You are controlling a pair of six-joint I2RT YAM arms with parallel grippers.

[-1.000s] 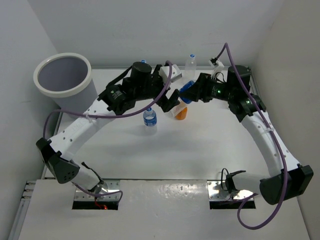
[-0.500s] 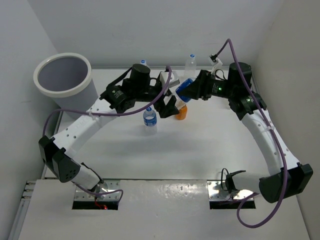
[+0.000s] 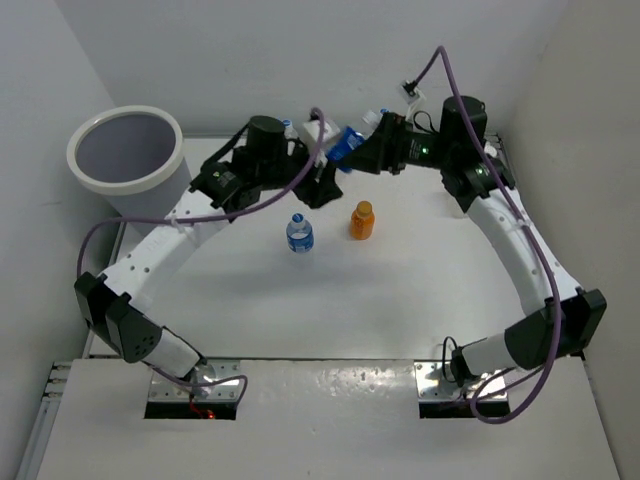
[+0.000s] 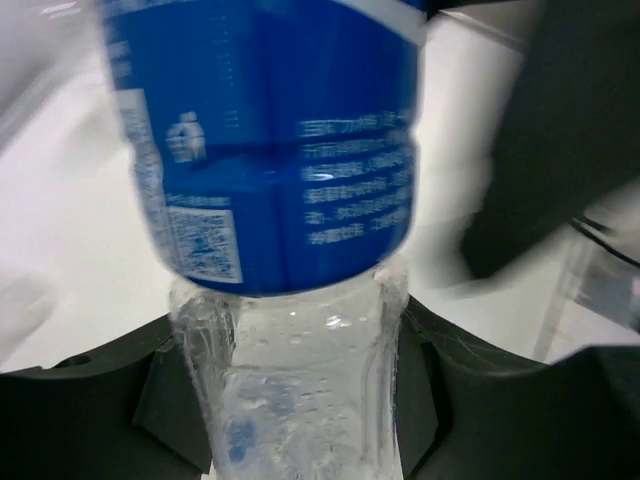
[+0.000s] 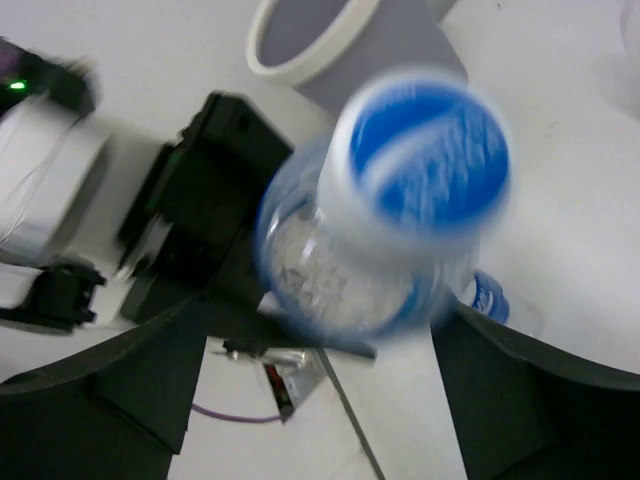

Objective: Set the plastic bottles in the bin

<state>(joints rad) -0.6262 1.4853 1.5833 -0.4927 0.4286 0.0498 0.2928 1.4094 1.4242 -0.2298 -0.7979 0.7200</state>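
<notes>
The grey bin's opening [image 3: 126, 150] lies left of my left gripper in the top view. Next, with the right gripper open, I carry the bottle over it and release.
A clear plastic bottle with a blue label [image 3: 347, 145] hangs in the air between both grippers at the back of the table. My left gripper [image 3: 328, 172] is shut on its clear part [image 4: 300, 400], the label [image 4: 280, 150] above the fingers. My right gripper [image 3: 368, 155] stands open around the capped end [image 5: 420, 170], its fingers [image 5: 150, 380] wide apart and off the bottle. Another blue-labelled bottle [image 3: 299, 234] and an orange bottle [image 3: 362, 220] stand on the table. The grey bin [image 3: 128, 150] with its white rim stands at the back left, also in the right wrist view [image 5: 330, 40].
A blue-capped bottle [image 3: 288, 125] peeks out behind the left arm near the back wall. White walls close in at the back and both sides. The arms' purple cables loop over the table.
The left gripper has closed on the blue-labelled bottle and the right gripper has opened off it. Both grippers and the bottle moved toward the back wall, away from the orange bottle.
</notes>
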